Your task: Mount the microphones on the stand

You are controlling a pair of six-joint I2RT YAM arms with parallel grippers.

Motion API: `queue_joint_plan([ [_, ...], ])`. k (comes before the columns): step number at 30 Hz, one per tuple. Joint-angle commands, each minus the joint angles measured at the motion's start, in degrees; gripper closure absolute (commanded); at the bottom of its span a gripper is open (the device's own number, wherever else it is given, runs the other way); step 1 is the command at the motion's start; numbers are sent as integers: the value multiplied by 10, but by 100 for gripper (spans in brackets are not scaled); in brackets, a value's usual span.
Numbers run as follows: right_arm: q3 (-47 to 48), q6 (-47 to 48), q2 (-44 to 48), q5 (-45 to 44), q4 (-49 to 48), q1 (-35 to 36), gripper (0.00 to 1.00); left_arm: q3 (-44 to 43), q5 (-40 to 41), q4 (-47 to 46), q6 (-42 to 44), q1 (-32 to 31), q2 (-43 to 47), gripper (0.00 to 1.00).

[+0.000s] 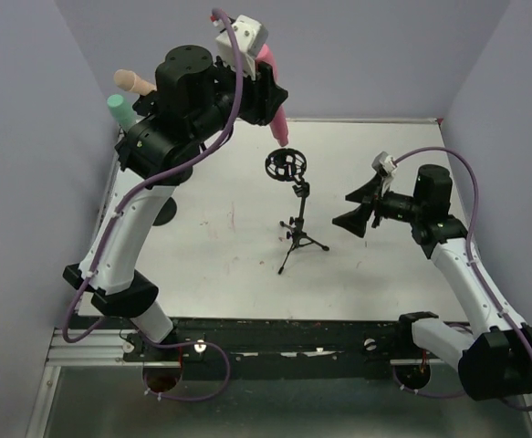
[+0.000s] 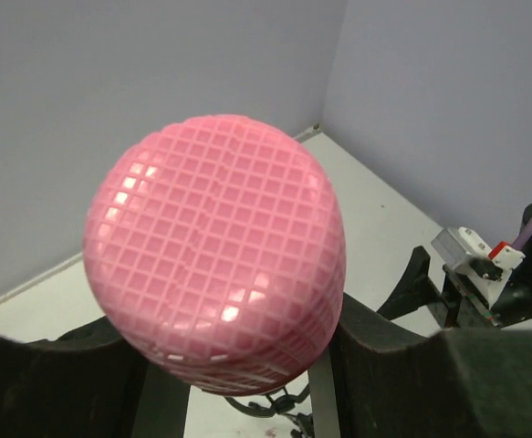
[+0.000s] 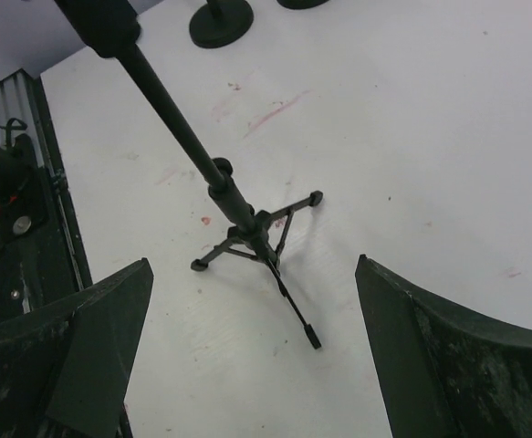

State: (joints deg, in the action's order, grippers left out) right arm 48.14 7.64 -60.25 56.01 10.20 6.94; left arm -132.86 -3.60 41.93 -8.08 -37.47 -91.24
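Note:
The empty ring clip point(image 1: 286, 164) is below my left gripper and to its right in the top view. My left gripper will move that way next, lower the pink microphone point(image 1: 280, 114) into it and let go.
My left gripper point(image 1: 267, 89) is raised high at the back, shut on the pink microphone point(image 1: 280, 114), whose thin tail points down toward the stand's black ring clip point(image 1: 286, 165). In the left wrist view the pink gridded head point(image 2: 215, 251) fills the frame between the fingers point(image 2: 402, 374), with part of the ring clip point(image 2: 279, 403) below it. The stand point(image 1: 297, 233) is a small black tripod mid-table, also seen in the right wrist view point(image 3: 247, 224). My right gripper point(image 1: 361, 208) hangs open just right of the stand, nothing between its jaws point(image 3: 255, 342). The peach microphone point(image 1: 136, 82) and teal microphone point(image 1: 118, 109) stand at the back left.
Purple walls close in the white table point(image 1: 211, 265) on three sides. Black round bases point(image 3: 220, 20) sit at the table's left, one partly under my left arm point(image 1: 163, 214). A black rail point(image 1: 275, 333) runs along the near edge.

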Motion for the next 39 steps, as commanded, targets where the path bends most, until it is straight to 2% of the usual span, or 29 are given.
queue_joint_plan([
  [1, -32, 15, -1, 36, -48, -36, 0, -50, 17, 56, 47, -8, -19, 100],
  [7, -40, 14, -7, 82, -43, -45, 0, -55, 31, 57, 57, -8, -46, 100],
  [18, -28, 47, -24, 81, -11, -46, 0, -51, -5, 54, 42, -9, -80, 100],
  [39, -23, 60, -42, 93, 3, -51, 0, -44, -129, 81, -8, 36, -111, 100],
])
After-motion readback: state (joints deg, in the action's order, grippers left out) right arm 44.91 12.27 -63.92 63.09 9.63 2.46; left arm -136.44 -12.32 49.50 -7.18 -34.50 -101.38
